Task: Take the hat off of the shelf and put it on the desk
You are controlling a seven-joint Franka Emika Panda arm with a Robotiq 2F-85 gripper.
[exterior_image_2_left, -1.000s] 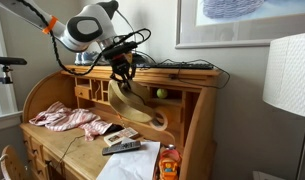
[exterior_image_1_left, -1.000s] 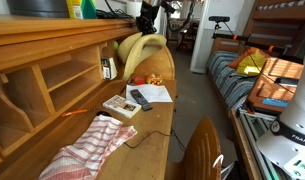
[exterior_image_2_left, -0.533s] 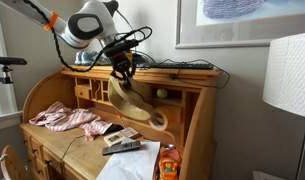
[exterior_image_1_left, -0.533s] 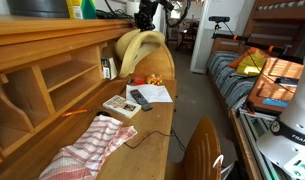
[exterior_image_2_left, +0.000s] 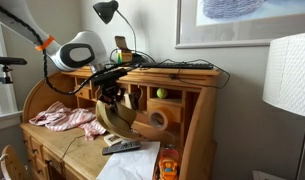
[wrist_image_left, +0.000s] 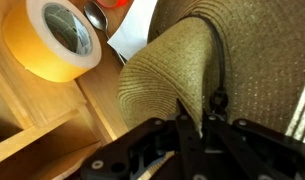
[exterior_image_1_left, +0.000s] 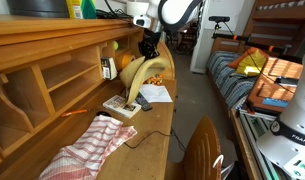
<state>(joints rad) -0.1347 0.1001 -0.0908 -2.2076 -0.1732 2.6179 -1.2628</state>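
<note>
The hat (exterior_image_1_left: 145, 72) still hangs above the desk's writing surface, so it shifts with my gripper toward the striped cloth next and comes down.
The tan woven straw hat (exterior_image_1_left: 145, 72) hangs folded from my gripper (exterior_image_1_left: 147, 48) above the desk's writing surface (exterior_image_1_left: 142, 135), over the remote and papers. In the other exterior view the hat (exterior_image_2_left: 116, 118) droops below my gripper (exterior_image_2_left: 109, 92), in front of the cubbyholes. In the wrist view my gripper (wrist_image_left: 193, 118) is shut on a fold of the hat's brim (wrist_image_left: 162, 75), with the darker band beside the fingers. The shelf (exterior_image_1_left: 42, 38) is the long top board of the hutch; it also shows in an exterior view (exterior_image_2_left: 177, 73).
A red-and-white striped cloth (exterior_image_1_left: 87, 148) lies on the near desk surface. A remote (exterior_image_1_left: 140, 99), a paperback book (exterior_image_1_left: 120, 105) and papers (exterior_image_1_left: 152, 93) lie under the hat. A roll of yellow tape (wrist_image_left: 57, 40) sits by the cubbyholes. A bed (exterior_image_1_left: 247, 75) stands beside the desk.
My gripper has come down from shelf height with the hat in it, and moved along the desk. The hat now hangs lower, close over the writing surface.
</note>
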